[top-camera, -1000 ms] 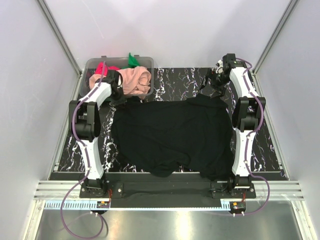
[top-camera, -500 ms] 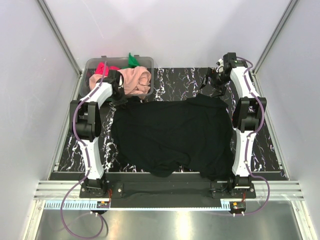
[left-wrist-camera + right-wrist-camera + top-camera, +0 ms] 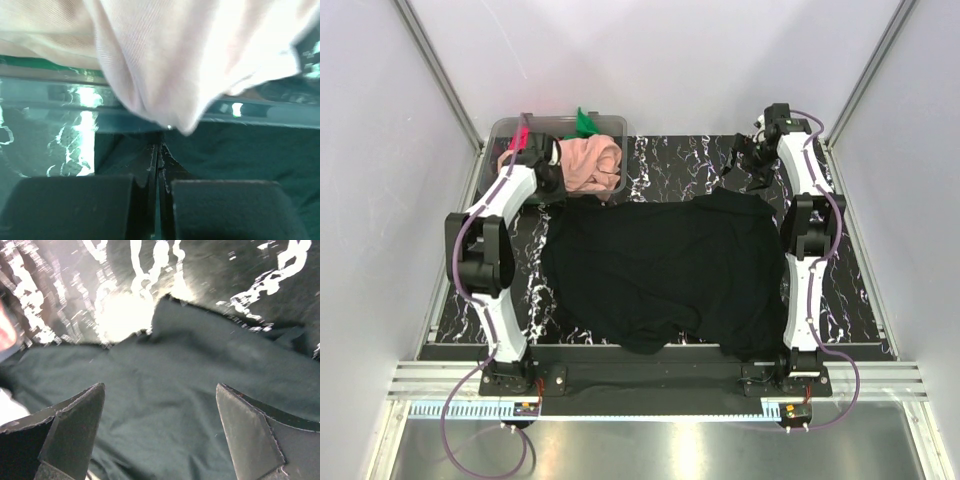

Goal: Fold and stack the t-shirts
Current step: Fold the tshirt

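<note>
The black shirt's raised far-edge fold (image 3: pixel 758 196) (image 3: pixel 294 337) is below my right gripper's fingers and to the right in the wrist view. My right gripper should move over and down onto it next.
The large black t-shirt (image 3: pixel 665 270) lies spread flat across the marble table (image 3: pixel 660 160). My left gripper (image 3: pixel 556 185) is shut on the black shirt's far-left edge, right below the tub's front wall. In the left wrist view the closed tips (image 3: pixel 159 147) meet on dark cloth (image 3: pixel 250 155), and the peach-pink t-shirt (image 3: pixel 160 55) hangs over the tub rim above them. My right gripper (image 3: pixel 736 165) hovers open over the black shirt's far-right corner (image 3: pixel 165 440), with nothing between its fingers (image 3: pixel 160 387). The peach-pink (image 3: pixel 590 160), pink-red (image 3: pixel 520 135) and green (image 3: pixel 585 120) t-shirts sit bundled in the tub.
The clear plastic tub (image 3: pixel 498 130) stands at the table's back-left corner, its front wall (image 3: pixel 65 95) close behind my left fingertips. White walls and metal frame posts (image 3: pixel 440 70) enclose the table on three sides. The shirt's near edge is bunched by the front rail (image 3: pixel 650 340).
The left gripper closed at the black shirt's far-left edge, and the left arm swung its elbow outward and its wrist back toward the tub. The right gripper shifted slightly back, still open.
</note>
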### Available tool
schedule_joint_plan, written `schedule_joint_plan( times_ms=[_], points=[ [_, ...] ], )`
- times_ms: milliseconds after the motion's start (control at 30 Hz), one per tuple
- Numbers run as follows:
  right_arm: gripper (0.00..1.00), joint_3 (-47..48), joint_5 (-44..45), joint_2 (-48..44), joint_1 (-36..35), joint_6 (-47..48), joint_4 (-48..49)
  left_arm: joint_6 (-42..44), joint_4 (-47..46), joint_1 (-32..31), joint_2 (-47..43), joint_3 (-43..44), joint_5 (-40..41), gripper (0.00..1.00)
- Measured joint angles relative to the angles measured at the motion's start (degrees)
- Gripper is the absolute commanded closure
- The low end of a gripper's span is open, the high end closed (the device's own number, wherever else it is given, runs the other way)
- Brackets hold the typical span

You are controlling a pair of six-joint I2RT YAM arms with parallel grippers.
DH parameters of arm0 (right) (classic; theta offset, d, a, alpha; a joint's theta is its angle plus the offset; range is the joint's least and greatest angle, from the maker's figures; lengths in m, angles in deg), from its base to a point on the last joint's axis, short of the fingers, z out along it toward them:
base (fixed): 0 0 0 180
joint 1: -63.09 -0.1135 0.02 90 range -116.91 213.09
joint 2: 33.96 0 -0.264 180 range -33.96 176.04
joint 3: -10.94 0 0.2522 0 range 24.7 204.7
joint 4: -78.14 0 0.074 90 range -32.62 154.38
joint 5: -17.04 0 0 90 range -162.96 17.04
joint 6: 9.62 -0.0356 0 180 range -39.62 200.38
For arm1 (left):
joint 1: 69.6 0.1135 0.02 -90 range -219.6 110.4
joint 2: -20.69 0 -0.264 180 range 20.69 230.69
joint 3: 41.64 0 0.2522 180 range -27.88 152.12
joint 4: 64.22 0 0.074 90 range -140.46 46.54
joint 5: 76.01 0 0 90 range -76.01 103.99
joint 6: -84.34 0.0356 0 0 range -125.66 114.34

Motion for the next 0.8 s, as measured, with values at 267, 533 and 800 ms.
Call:
schedule_joint_plan(
  times_ms=[267, 533, 800],
  points=[
    [0.02, 6.8, 9.9, 6.6, 0.0, -2.7, -3.8, 0.1, -0.8, 0.0, -2.6, -0.3, 0.2, 1.00],
    [0.02, 4.6, 17.9, 6.7, 0.2, -3.8, -5.2, 0.7, -0.8, 0.0, -2.6, -0.5, 0.3, 1.00],
    [0.01, 5.8, 21.0, 6.9, 1.7, -3.8, -6.1, 0.8, -0.8, 0.0, -2.6, -0.5, 0.2, 1.00]
  ],
)
